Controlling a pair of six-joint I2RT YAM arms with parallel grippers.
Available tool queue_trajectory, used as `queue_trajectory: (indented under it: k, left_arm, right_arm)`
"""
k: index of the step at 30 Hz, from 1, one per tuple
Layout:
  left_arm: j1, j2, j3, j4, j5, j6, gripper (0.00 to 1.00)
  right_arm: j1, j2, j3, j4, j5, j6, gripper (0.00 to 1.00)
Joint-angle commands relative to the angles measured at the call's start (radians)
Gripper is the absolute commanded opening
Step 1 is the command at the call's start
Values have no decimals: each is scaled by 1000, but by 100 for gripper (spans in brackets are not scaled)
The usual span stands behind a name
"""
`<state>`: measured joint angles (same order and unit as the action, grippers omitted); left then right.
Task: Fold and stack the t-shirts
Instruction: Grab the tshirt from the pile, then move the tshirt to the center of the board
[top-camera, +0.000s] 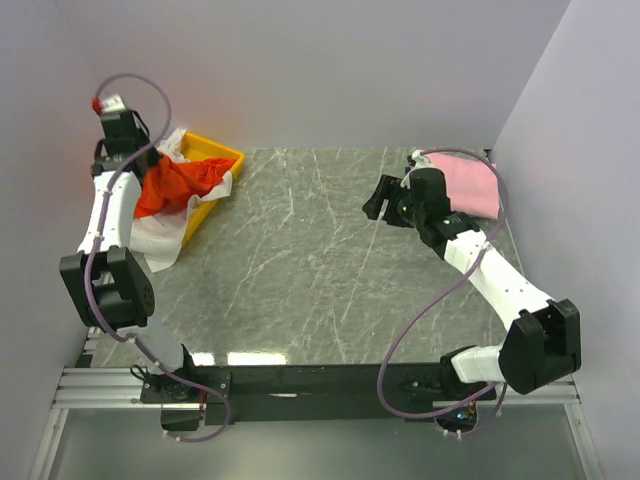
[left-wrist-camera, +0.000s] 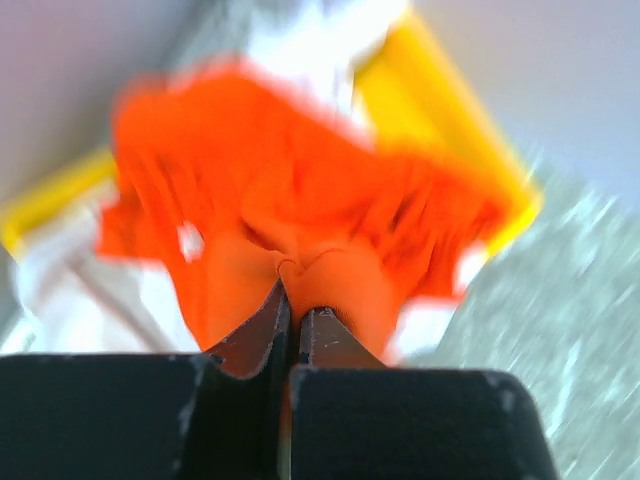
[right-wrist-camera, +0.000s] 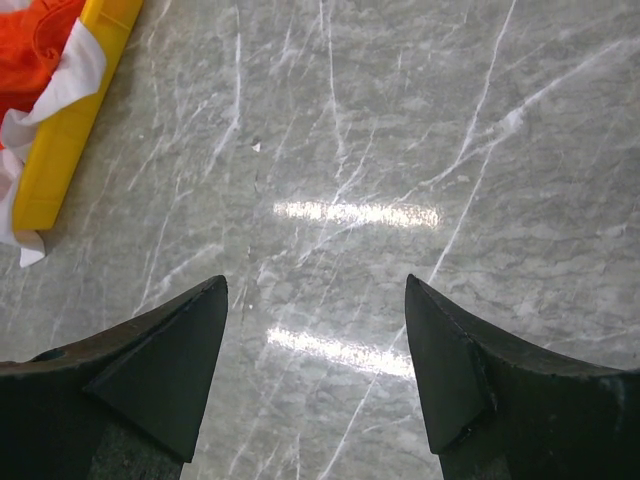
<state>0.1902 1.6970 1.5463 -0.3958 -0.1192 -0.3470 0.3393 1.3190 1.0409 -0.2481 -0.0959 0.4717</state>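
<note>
My left gripper lifts the orange-red shirt clear of the tray next, swings it over the bare tabletop to the gripper's right in the top view and releases.
My left gripper (left-wrist-camera: 293, 290) is shut on the bright orange-red t-shirt (left-wrist-camera: 300, 200) and holds it lifted over the yellow tray; in the top view the shirt (top-camera: 178, 185) hangs below the gripper (top-camera: 143, 160). A white t-shirt (top-camera: 160, 235) spills from the tray over its near side; it also shows in the left wrist view (left-wrist-camera: 80, 290). A folded pale pink t-shirt (top-camera: 468, 185) lies at the far right of the table. My right gripper (top-camera: 380, 203) is open and empty above the bare table (right-wrist-camera: 330, 200), left of the pink shirt. The dark blue shirt is out of view.
The yellow plastic tray (top-camera: 218, 150) stands at the far left of the marble table; its edge shows in the right wrist view (right-wrist-camera: 70, 130) and the left wrist view (left-wrist-camera: 450, 110). Grey walls close in the table at the back and sides.
</note>
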Motion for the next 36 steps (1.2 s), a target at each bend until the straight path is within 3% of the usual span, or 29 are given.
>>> queue_trajectory:
  k: [1,8,16,22,29,33,36]
  left_arm:
    - [2,-69,182,9,-79,-30,0]
    - [2,-94,360,64,-80,-58,0]
    - [2,-284,294,359,204,-179,0]
    - [-11,-209,516,388,508,-318,0]
    - [-119,-126,681,624,677,-549,0]
    - [-184,-94,673,754,740,-679,0]
    - [-210,-66,583,830,802,-798,0]
  right_arm:
    - [-5,0,54,26,-2,-22,78]
    - [-6,8,50,35,-18,-16,78]
    - [-5,0,56,33,-11,-21,78]
    - [-5,9,67,30,-16,-21,77]
    - [-6,-13,56,29,8,-18,78]
    - [-5,-33,36,24,27,-15,78]
    - [-6,-55,22,14,53,-12,78]
